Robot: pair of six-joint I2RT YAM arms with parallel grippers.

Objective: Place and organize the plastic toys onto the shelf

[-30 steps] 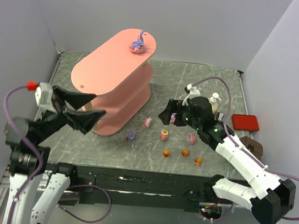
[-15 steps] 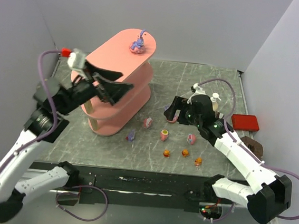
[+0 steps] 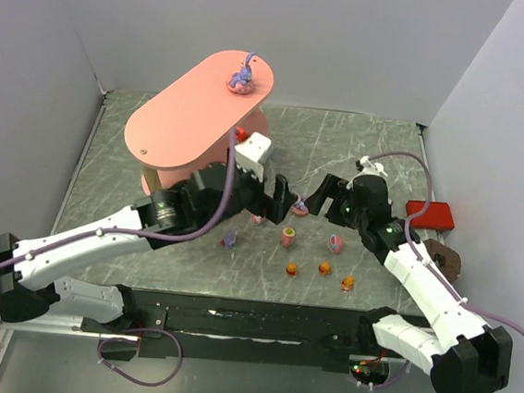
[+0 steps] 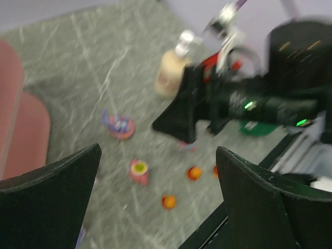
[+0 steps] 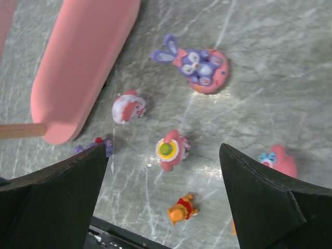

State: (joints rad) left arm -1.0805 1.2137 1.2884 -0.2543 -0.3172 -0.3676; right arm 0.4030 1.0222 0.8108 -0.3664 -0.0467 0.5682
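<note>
The purple bunny's ears stick out narrow beyond its wide pink base, so my left gripper needs to go down next from beside the shelf (image 3: 196, 107) toward the table and onto them.
The pink three-tier shelf (image 3: 196, 107) stands at the back left, with one purple bunny (image 3: 242, 76) on its top board. Several toys lie on the table in front: a purple bunny on a pink base (image 5: 199, 66), a pink-and-white egg (image 5: 128, 107), a pink toy with a green centre (image 5: 170, 149), an orange bear (image 5: 181, 210) and a small purple one (image 3: 229, 240). My left gripper (image 3: 282, 198) is open and empty, hovering beside the shelf's right end; its view is blurred. My right gripper (image 3: 322, 196) is open and empty above the toys, facing the left one.
A cream pump bottle (image 4: 170, 72) stands behind the right gripper. A flat red box (image 3: 429, 214) and a brown object (image 3: 443, 259) lie at the right edge. Two more orange toys (image 3: 325, 268) (image 3: 347, 282) and a pink one (image 3: 334, 244) lie near the front.
My left arm has swung from the shelf's left side across its front to the table's middle. My right gripper has shifted a little to the right. The toys have not moved.
</note>
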